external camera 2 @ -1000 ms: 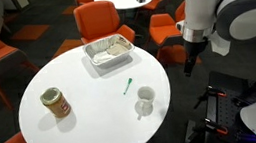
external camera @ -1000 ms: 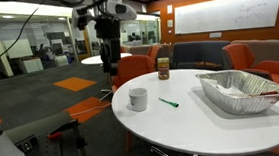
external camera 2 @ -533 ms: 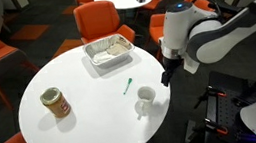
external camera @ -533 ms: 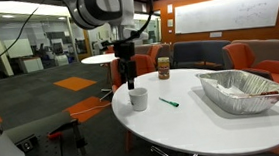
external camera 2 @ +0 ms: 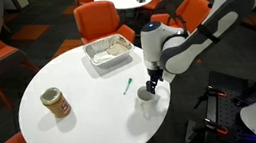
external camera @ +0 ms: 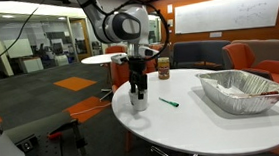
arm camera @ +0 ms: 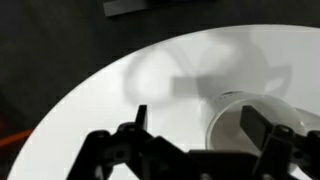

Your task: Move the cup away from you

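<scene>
Next, my gripper lowers a little to the cup's rim (external camera: 138, 93) (arm camera: 213, 126), then closes, since one finger is over the cup's opening and the other outside the cup's side.
The cup (external camera: 138, 101) is a small white mug near the edge of the round white table (external camera: 213, 122). It also shows in an exterior view (external camera 2: 147, 102) and at the right of the wrist view (arm camera: 225, 132). My gripper (external camera: 137, 90) is right over the cup, and it also shows in an exterior view (external camera 2: 152, 87). In the wrist view the gripper (arm camera: 200, 125) is open. One finger is over the cup's mouth and the other is outside its wall. Nothing is held.
A foil tray (external camera: 239, 88) (external camera 2: 110, 50), a brown jar with a lighter lid (external camera: 163, 68) (external camera 2: 56, 103) and a green pen (external camera: 168, 102) (external camera 2: 127, 86) are on the table. Orange chairs (external camera 2: 98, 21) surround it.
The arm has swung in from beside the table and come down. The gripper now sits directly over the cup. The cup has not moved.
</scene>
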### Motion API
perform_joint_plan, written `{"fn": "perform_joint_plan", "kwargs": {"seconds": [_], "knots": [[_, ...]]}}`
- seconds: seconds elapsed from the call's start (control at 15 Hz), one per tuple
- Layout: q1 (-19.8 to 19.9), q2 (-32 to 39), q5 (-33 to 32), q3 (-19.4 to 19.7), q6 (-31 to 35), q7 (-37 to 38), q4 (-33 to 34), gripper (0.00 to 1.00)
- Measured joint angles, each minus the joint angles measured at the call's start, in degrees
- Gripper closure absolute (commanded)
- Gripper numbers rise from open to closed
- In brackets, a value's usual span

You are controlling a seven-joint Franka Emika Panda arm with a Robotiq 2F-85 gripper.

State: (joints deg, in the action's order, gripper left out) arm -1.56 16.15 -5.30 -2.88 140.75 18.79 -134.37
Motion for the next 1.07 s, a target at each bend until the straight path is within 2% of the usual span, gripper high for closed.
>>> {"fn": "perform_joint_plan", "kwargs": {"seconds": [0.07,0.13,0.2,0.27,0.8,0.93,1.07], "knots": [[-0.5,1.5,0.0,0.2,0.0,0.5,1.2,0.11],[-1.0,2.9,0.0,0.5,0.0,0.9,2.3,0.30],[-1.5,4.0,0.0,0.9,0.0,1.2,3.3,0.35],[-2.1,5.1,0.0,1.4,0.0,1.7,4.1,0.36],[-4.7,7.9,0.0,2.9,0.0,1.8,6.6,0.98],[-5.0,7.9,0.0,3.0,0.0,1.9,6.9,1.00],[-5.2,7.8,0.0,3.0,0.0,1.9,7.4,0.97]]}}
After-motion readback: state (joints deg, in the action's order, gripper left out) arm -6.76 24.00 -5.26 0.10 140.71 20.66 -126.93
